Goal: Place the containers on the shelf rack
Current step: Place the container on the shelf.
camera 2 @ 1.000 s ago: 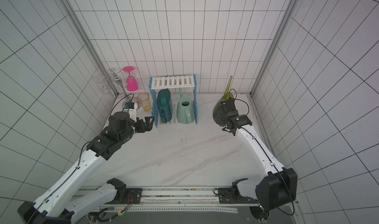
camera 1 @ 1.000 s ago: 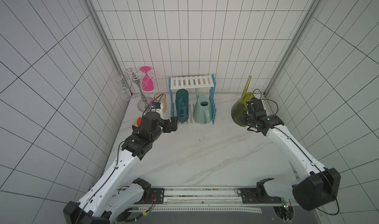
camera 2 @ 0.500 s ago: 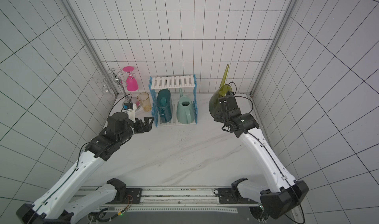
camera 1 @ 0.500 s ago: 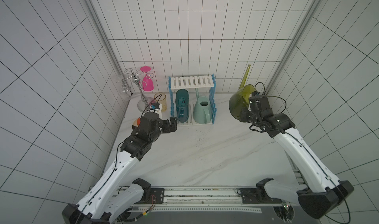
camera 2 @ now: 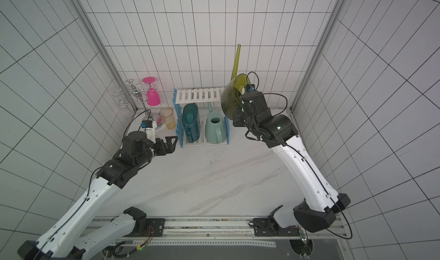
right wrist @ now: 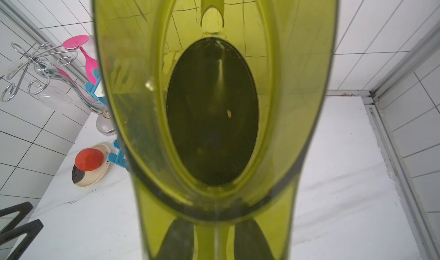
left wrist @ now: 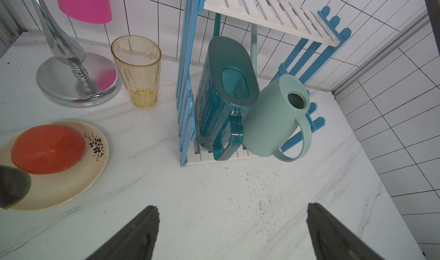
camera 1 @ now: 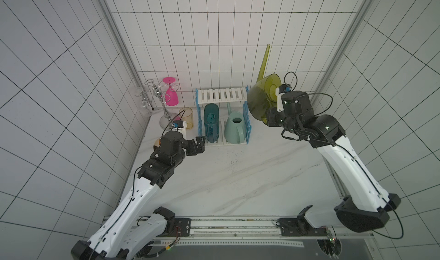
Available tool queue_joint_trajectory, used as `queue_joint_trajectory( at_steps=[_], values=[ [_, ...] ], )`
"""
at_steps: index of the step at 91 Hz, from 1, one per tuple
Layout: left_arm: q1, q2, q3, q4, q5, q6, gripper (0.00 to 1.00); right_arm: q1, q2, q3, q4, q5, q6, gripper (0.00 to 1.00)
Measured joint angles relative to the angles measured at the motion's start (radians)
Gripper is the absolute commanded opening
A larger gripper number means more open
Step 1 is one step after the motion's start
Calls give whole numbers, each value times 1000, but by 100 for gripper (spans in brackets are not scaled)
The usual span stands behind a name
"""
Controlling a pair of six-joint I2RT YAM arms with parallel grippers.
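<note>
The robot's right gripper will next take the olive-green can outward over the top shelf's bare end (camera 1: 234, 95) above the mint can, lower it and let it go.
The shelf rack (camera 1: 222, 96) (camera 2: 199, 95) (left wrist: 269, 11) stands against the back wall. On its lower shelf sit two containers, a dark teal can (camera 1: 211, 123) (left wrist: 223, 92) and a pale mint can (camera 1: 234, 130) (left wrist: 273, 125). The third container, a translucent olive-green can (camera 1: 261, 101) (camera 2: 229, 99) (right wrist: 214, 104), hangs in the air just right of the rack's top shelf, spout up. My right gripper (right wrist: 214, 225) is shut on its handle. Over bare table left of the rack's front, my left gripper (camera 1: 200, 144) (camera 2: 171, 144) (left wrist: 232, 207) is open and holds nothing.
Left of the rack are an amber cup (camera 1: 186, 117) (left wrist: 137, 70) and a chrome wire stand (camera 1: 164, 104) holding a pink wine glass (camera 1: 172, 95). A plate (left wrist: 78, 175) (right wrist: 95, 175) with a red fruit lies by the left wall. Tiled walls close in left, back and right.
My right arm has lifted the olive-green can and carried it left toward the rack's top shelf. The left arm has stayed where it was.
</note>
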Motion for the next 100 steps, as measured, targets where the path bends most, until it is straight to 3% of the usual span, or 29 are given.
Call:
queue_joint_trajectory(
  at_steps=[16, 40, 100],
  values=[
    [4, -3, 0, 0, 10, -6, 99, 0, 201, 232, -45, -23, -34, 0],
    [4, -12, -5, 2, 26, -9, 99, -8, 389, 482, -81, -80, -66, 0],
    [5, -19, -11, 2, 30, -10, 99, -101, 608, 651, -58, -242, -70, 0]
  ],
)
